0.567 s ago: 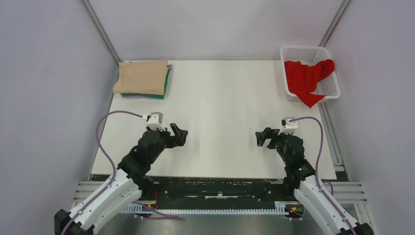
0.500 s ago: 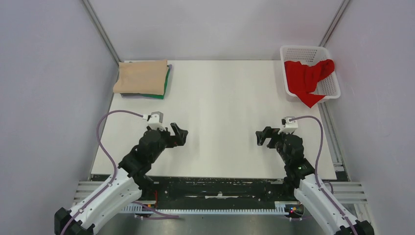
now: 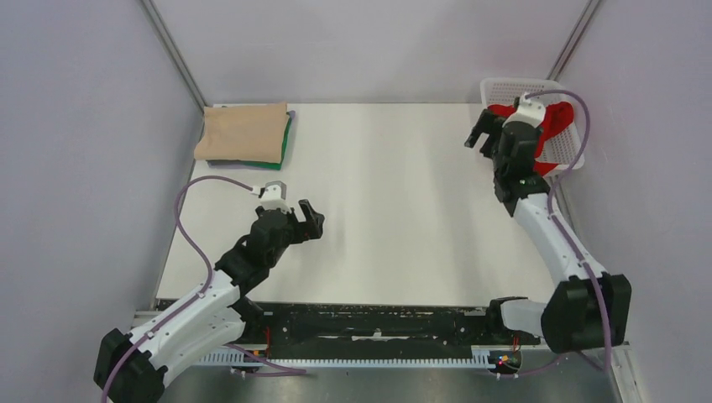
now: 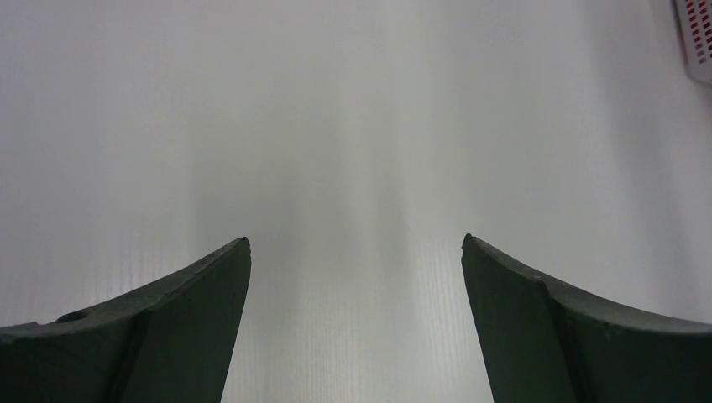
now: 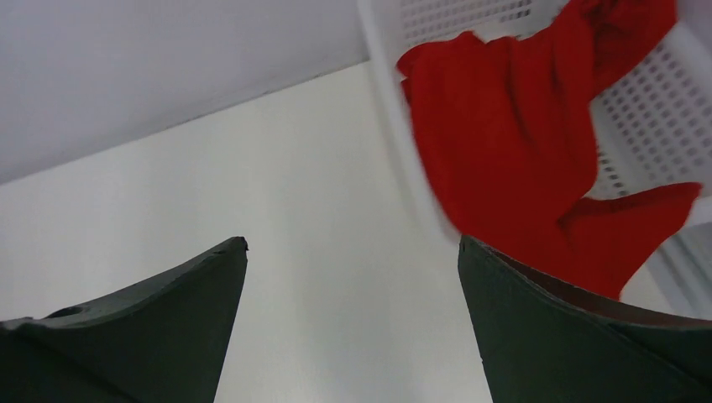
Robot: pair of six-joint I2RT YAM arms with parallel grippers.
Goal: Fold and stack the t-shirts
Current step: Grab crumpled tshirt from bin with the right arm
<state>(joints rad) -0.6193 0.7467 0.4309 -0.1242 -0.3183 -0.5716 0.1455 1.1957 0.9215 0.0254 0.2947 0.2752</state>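
My right gripper needs to reach outward over the basket's rim next and go down onto the red t-shirt's far fold point(image 3: 502, 110) point(image 5: 443, 65), because the fold is below and farther out, inside the basket's rim.
A crumpled bright red t-shirt point(image 3: 556, 124) lies in the white mesh basket point(image 3: 520, 86) at the far right, one end hanging over the near rim. In the right wrist view the red shirt point(image 5: 520, 143) spills over the basket's edge. A folded beige t-shirt point(image 3: 242, 132) lies on a folded dark green one point(image 3: 287, 143) at the far left corner. My right gripper point(image 3: 485, 131) is open and empty, raised just left of the basket, apart from the shirt point(image 5: 353, 242). My left gripper point(image 3: 309, 221) is open and empty over bare table at the near left point(image 4: 353, 241).
The white table point(image 3: 386, 193) is walled by grey panels on the left, right and back. The basket stands against the right wall, its mesh wall point(image 5: 655, 109) close ahead of my right fingers. A basket corner point(image 4: 697, 34) shows in the left wrist view.
My right arm has swung from the near right of the table up to the far right, beside the basket. My left gripper has shifted slightly forward. Both stay open.
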